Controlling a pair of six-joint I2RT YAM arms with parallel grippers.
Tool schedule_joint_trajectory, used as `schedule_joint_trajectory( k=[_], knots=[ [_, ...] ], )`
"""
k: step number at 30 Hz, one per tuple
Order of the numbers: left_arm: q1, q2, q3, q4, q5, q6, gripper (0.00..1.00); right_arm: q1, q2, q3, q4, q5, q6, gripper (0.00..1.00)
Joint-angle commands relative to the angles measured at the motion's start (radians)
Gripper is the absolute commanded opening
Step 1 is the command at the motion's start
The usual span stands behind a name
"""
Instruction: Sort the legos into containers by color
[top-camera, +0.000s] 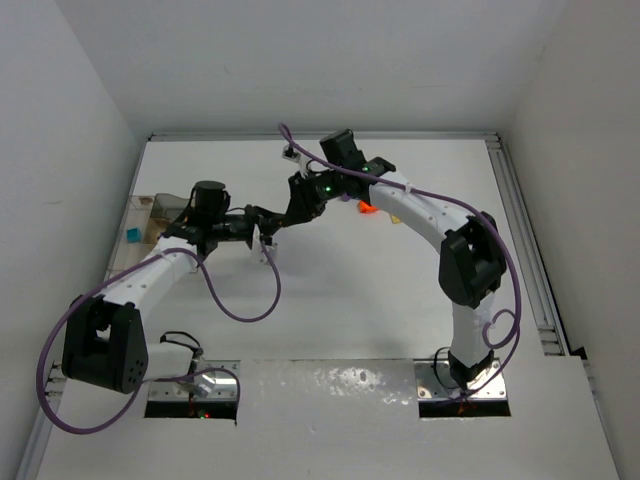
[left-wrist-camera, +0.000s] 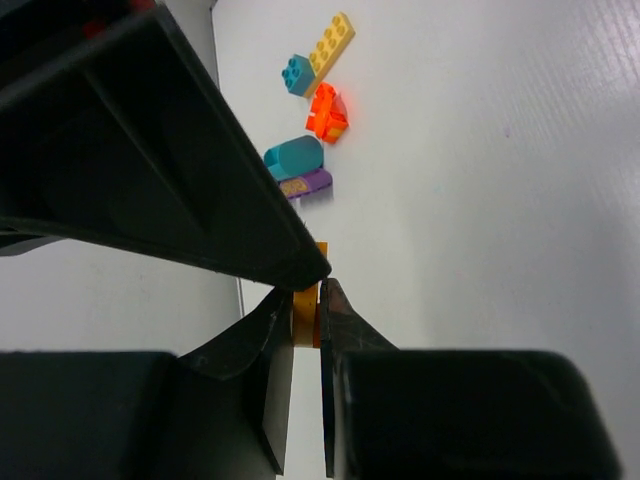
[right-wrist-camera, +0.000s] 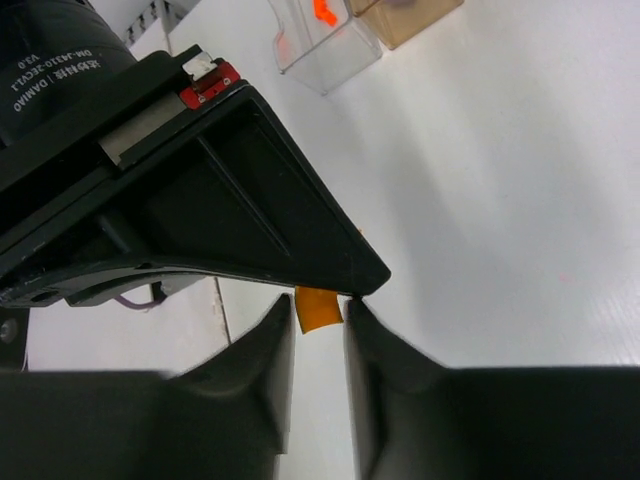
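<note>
The left gripper is already holding the orange lego, so it will next swing away from the right gripper and then outward over the containers' far end (top-camera: 153, 208).
My left gripper (left-wrist-camera: 306, 318) is shut on a small orange lego (left-wrist-camera: 305, 312) and holds it above the table. My right gripper (right-wrist-camera: 320, 318) faces it tip to tip, jaws a little apart on either side of that same orange lego (right-wrist-camera: 318, 308), with a gap showing on one side. In the top view the two grippers, left (top-camera: 262, 228) and right (top-camera: 290, 215), meet over the table's middle. A yellow brick (left-wrist-camera: 332, 42), teal brick (left-wrist-camera: 296, 74), orange-red brick (left-wrist-camera: 327, 112), rounded teal piece (left-wrist-camera: 294, 158) and purple piece (left-wrist-camera: 308, 184) lie on the table.
The clear containers (top-camera: 140, 222) stand at the table's left edge, one holding a teal brick (top-camera: 131, 236). They also show in the right wrist view (right-wrist-camera: 325, 50), one with an orange piece inside. Purple cables loop off both arms.
</note>
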Motion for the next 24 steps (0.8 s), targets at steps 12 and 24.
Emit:
schedule_joint_trajectory(
  k=[12, 24],
  knots=[
    [0.303, 0.074, 0.133, -0.035, -0.283, -0.643, 0.0, -0.165, -0.237, -0.306, 0.296, 0.169, 0.224, 0.71],
    [0.587, 0.401, 0.351, -0.123, -0.343, -0.497, 0.03, -0.165, -0.231, -0.297, 0.231, 0.188, 0.152, 0.71]
  ],
)
